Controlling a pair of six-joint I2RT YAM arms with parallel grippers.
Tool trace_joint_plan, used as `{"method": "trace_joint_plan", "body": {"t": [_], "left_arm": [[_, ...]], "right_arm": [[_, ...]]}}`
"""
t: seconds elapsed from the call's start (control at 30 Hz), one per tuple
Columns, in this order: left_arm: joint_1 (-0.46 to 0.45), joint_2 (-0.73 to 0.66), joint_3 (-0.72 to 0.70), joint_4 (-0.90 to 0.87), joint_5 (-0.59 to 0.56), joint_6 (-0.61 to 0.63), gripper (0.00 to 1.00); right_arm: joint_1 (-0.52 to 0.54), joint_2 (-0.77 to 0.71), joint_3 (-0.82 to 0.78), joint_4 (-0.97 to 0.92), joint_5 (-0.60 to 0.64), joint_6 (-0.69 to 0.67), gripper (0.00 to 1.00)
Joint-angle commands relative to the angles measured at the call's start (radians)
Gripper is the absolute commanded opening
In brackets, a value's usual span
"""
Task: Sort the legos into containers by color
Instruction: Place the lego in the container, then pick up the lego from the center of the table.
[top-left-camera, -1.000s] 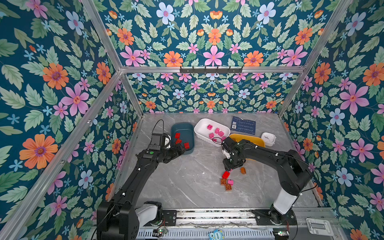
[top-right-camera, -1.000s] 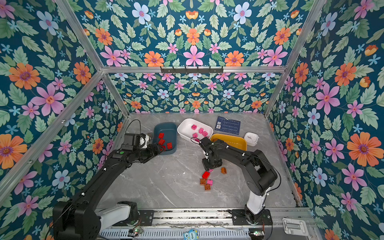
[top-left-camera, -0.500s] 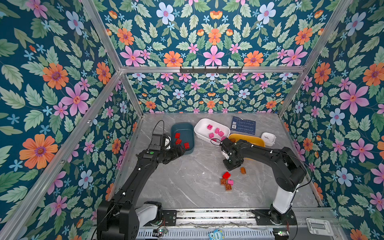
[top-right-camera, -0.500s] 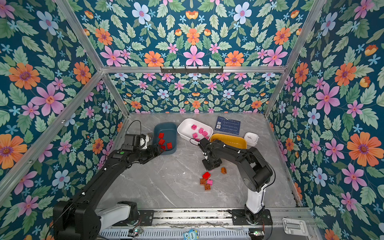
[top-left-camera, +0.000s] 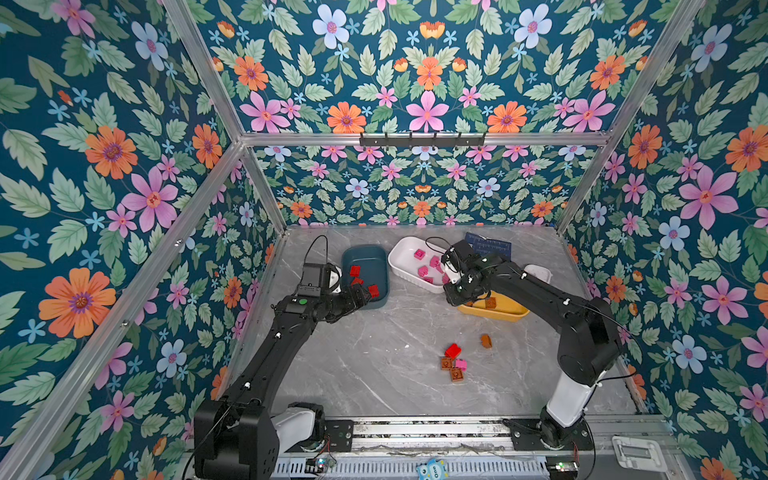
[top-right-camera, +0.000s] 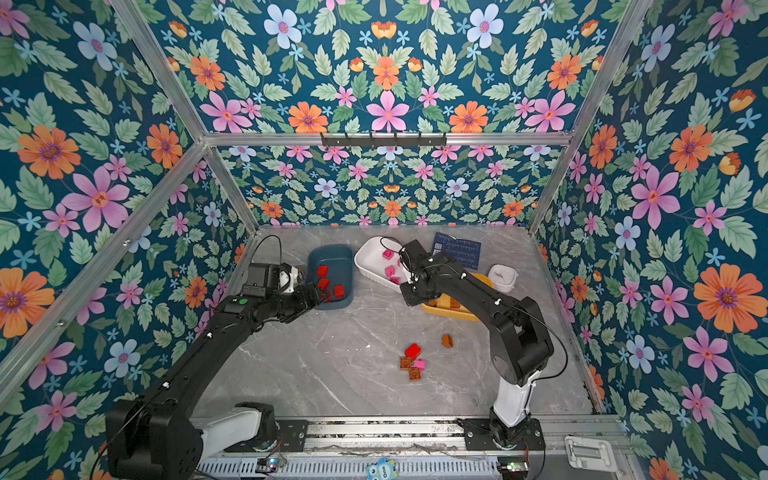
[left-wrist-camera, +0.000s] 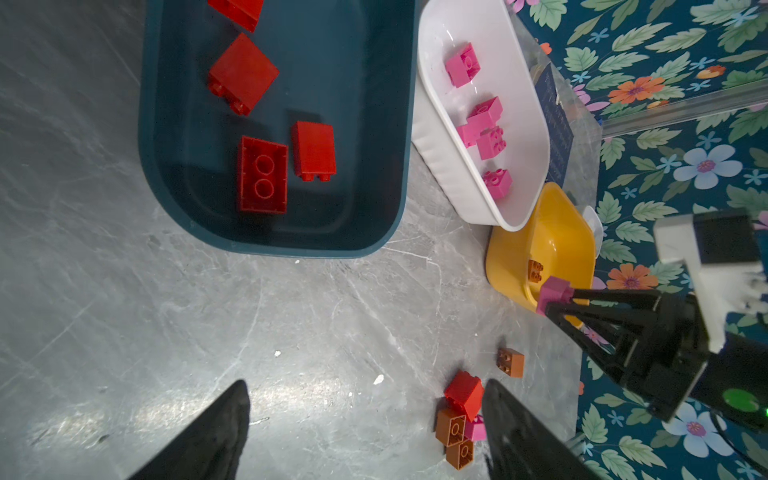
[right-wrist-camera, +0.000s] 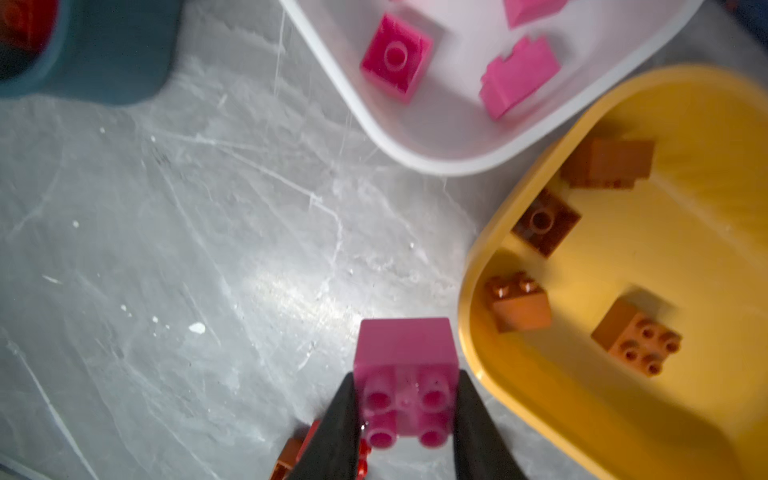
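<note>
The white bin with pink legos lies outward of my right gripper, which will swing outward over the white bin's near end (right-wrist-camera: 452, 104) and release the pink lego (right-wrist-camera: 405, 353).
My right gripper (right-wrist-camera: 405, 376) is shut on a pink lego (right-wrist-camera: 405, 353), studs toward the camera. It hangs above the table by the near corners of the white bin (top-left-camera: 401, 253) and the yellow bin (top-left-camera: 511, 313). The left wrist view shows that lego (left-wrist-camera: 555, 293) at the fingertips. My left gripper (left-wrist-camera: 365, 384) is open and empty at the near edge of the teal bin (top-left-camera: 365, 253). Red legos (top-left-camera: 355, 271) lie in the teal bin, pink ones (top-left-camera: 419, 254) in the white, brown ones (right-wrist-camera: 519, 305) in the yellow. Loose on the table are a red lego (top-left-camera: 453, 350), a pink one (top-left-camera: 460, 365) and three brown ones (top-left-camera: 486, 340).
A dark blue printed card (top-left-camera: 490, 246) lies at the back behind the yellow bin. A small white dish (top-left-camera: 538, 272) stands to the right of the yellow bin. Flowered walls close in the marble table (top-left-camera: 374, 365) on three sides.
My right gripper has risen and moved back from the loose legos toward the white and yellow bins, carrying the pink lego. The left arm has not moved.
</note>
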Motion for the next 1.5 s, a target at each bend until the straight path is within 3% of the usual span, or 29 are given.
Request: {"method": "trace_joint_plan", "body": {"t": [0.0,0.37,0.53,0.7,0.83,1.03,1.23,1.47], "left_arm": [[0.0,0.008,0.005,0.058,0.029,-0.037,0.87],[0.001,0.006,0.01,0.056,0.018,-0.035,0.88],[0.001,0.008,0.014,0.045,0.011,-0.027,0.88],[0.001,0.012,0.015,0.039,0.009,-0.024,0.88],[0.001,0.014,0.016,0.036,0.009,-0.021,0.88],[0.001,0.012,0.002,0.036,0.013,-0.019,0.88],[0.001,0.014,-0.008,0.037,0.015,-0.016,0.88],[0.001,0.011,-0.014,0.03,0.014,-0.008,0.88]], "right_arm": [[-0.032,0.063,0.086,0.015,-0.036,-0.038,0.29],[-0.067,0.374,0.432,0.008,-0.09,-0.073,0.31],[-0.067,0.45,0.526,-0.037,-0.087,-0.087,0.47],[-0.067,0.413,0.52,-0.053,-0.076,-0.115,0.58],[-0.067,0.318,0.44,-0.059,-0.102,-0.125,0.6],[-0.054,0.099,0.17,-0.043,-0.178,-0.071,0.61],[0.025,-0.082,-0.092,-0.064,-0.178,-0.053,0.62],[0.102,-0.153,-0.25,-0.101,-0.154,-0.044,0.63]]}}
